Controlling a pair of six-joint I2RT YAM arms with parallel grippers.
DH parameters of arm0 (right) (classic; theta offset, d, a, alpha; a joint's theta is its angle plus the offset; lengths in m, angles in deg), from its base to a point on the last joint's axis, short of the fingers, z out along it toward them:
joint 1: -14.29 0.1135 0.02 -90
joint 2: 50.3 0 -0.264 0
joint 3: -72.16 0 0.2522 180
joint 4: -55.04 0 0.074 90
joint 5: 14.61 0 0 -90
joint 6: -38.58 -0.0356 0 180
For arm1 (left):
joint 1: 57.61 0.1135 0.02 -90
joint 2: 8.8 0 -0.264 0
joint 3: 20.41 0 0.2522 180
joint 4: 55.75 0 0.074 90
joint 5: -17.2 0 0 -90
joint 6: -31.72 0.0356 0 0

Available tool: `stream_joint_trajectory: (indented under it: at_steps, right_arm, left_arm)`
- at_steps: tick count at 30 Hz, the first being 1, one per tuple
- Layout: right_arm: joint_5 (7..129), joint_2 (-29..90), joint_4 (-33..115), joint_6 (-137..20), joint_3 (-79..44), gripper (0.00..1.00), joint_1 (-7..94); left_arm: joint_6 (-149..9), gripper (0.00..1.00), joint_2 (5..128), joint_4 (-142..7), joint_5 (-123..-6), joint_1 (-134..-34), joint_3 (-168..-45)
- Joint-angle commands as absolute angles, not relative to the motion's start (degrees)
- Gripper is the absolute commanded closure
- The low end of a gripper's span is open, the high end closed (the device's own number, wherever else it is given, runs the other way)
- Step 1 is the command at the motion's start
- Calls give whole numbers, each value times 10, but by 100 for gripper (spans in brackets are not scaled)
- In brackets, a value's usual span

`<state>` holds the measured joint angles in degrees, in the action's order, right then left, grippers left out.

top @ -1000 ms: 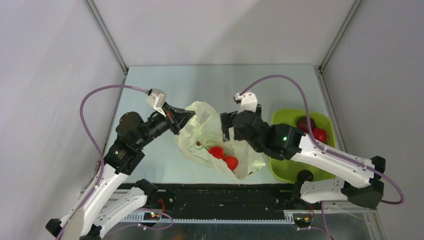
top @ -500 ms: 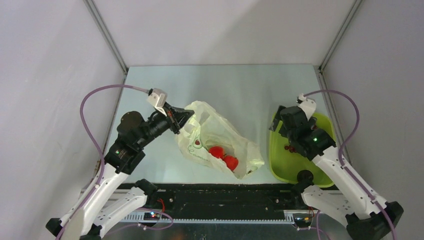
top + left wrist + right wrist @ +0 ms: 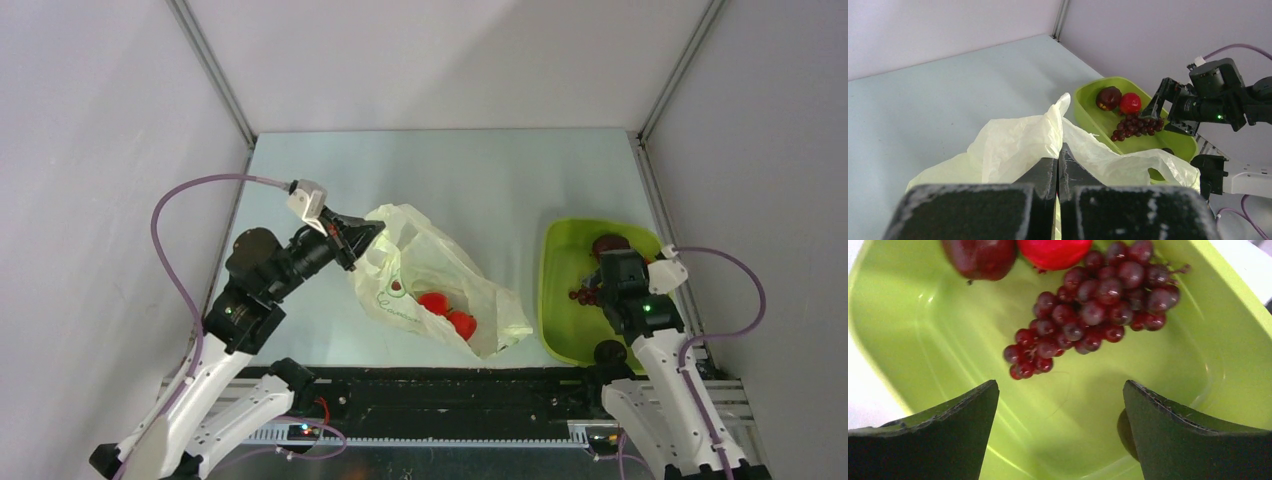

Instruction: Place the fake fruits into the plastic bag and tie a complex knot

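My right gripper moves down to the near side of the dark grape cluster [image 3: 1093, 315] next, by its narrow end.
The plastic bag [image 3: 420, 275] lies mid-table with two red fake fruits [image 3: 446, 313] showing through its film. My left gripper [image 3: 372, 232] is shut on the bag's far-left rim; in the left wrist view its jaws [image 3: 1059, 156] pinch the pale film [image 3: 1013, 142]. My right gripper [image 3: 598, 285] hangs open over the lime-green tray [image 3: 560, 330]. In the right wrist view its fingers [image 3: 1060, 385] stand wide apart just short of the dark grape cluster [image 3: 1093, 315]. A maroon fruit [image 3: 980, 257] and a red one [image 3: 1053, 250] lie beyond the grapes.
The tray [image 3: 1088, 102] sits at the table's right side, close to the right wall frame [image 3: 655, 200]. Grey walls enclose the table on three sides. A black rail [image 3: 450, 395] runs along the near edge between the arm bases.
My right arm swung away from the bag to the right and drew back over the tray's near half, still open. The left gripper kept its hold on the bag's rim.
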<state>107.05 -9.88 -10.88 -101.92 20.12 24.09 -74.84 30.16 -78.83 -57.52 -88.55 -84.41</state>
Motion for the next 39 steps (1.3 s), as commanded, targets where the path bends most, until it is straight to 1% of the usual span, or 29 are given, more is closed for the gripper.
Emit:
stream_joint_trajectory:
  at_steps: [1,3,6,9,13,17,22,25,31,32,33,34,35,36,37,38,39]
  right_arm:
    - [1082,-133,-122,-1065,228,1,186]
    - [1071,-144,-101,-1050,246,1,147]
    - [1012,-139,-29,-1000,270,1,77]
    - [970,-100,22,-976,287,1,21]
    - [920,-22,89,-936,293,1,-13]
    - [874,59,155,-895,294,4,-14]
    - [859,103,205,-878,295,7,35]
    - [860,127,222,-873,289,12,51]
    - [862,152,215,-876,276,27,55]
    - [861,155,214,-875,275,33,55]
    - [860,156,214,-875,275,36,55]
    - [860,156,216,-874,275,42,55]
    - [859,155,216,-873,275,46,57]
    - [862,152,215,-873,275,54,58]
    - [865,149,212,-875,275,60,65]
    - [874,140,206,-881,275,73,71]
    - [882,134,196,-892,275,78,88]
  left_arm:
    - [-759,100,297,-766,-566,-882,-838]
    - [-762,100,297,-762,-560,-882,-837]
    - [-766,100,298,-759,-552,-882,-837]
    - [-770,100,298,-756,-546,-882,-836]
    - [-771,100,296,-754,-544,-882,-835]
    - [-772,100,296,-752,-540,-882,-835]
    - [-775,100,296,-750,-534,-882,-836]
    - [-775,100,296,-750,-535,-882,-836]
    - [-774,100,299,-751,-537,-882,-835]
    - [-774,100,300,-751,-537,-882,-835]
    - [-773,100,301,-752,-538,-881,-835]
    - [-771,100,301,-752,-539,-882,-835]
    - [-768,100,301,-754,-541,-882,-835]
    - [-765,100,301,-756,-543,-882,-836]
    - [-759,100,301,-760,-547,-882,-836]
    - [-754,100,300,-765,-549,-882,-838]
    - [-746,100,298,-768,-555,-882,-838]
